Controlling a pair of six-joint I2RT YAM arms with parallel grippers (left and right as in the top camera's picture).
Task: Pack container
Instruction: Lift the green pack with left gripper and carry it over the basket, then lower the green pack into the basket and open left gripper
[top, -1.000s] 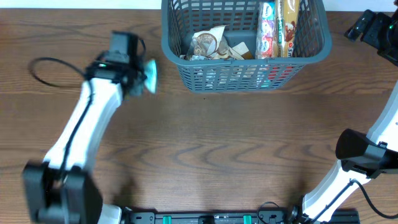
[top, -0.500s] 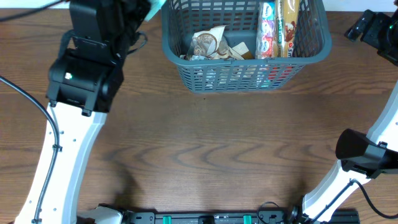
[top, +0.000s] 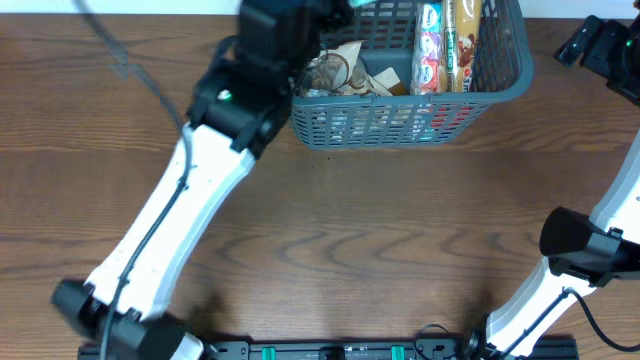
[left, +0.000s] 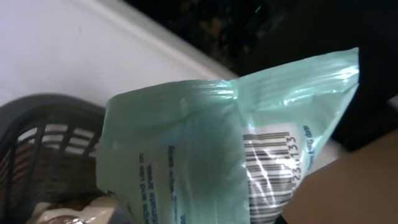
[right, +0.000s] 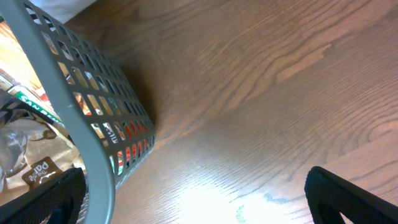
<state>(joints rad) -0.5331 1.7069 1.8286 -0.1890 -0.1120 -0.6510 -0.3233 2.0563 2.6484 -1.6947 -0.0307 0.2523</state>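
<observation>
My left gripper lowers into the basket next and releases the pale green packet onto the brown-and-white packet (top: 340, 70) (left: 78, 212), which lies below the gripper, where room remains.
The container (top: 400, 118) is a dark grey-blue slotted basket at the table's far edge, with several snack packets (top: 440, 45) inside. My left gripper (top: 345, 8) is over the basket's left end, shut on a pale mint-green packet (left: 205, 155) with a barcode. The packet fills the left wrist view, with the basket rim (left: 43, 115) below it. My right gripper (right: 193, 199) is open and empty beside the basket's right wall (right: 74, 118); the right arm (top: 600, 45) sits at the far right.
Brown wooden table (top: 380, 230). A white wall edge runs behind the basket (left: 56, 43). The right arm's base stands at the lower right (top: 580, 250).
My left arm has swung right and toward the far edge, carrying the mint-green packet from left of the basket to above its left end. The right arm has not moved.
</observation>
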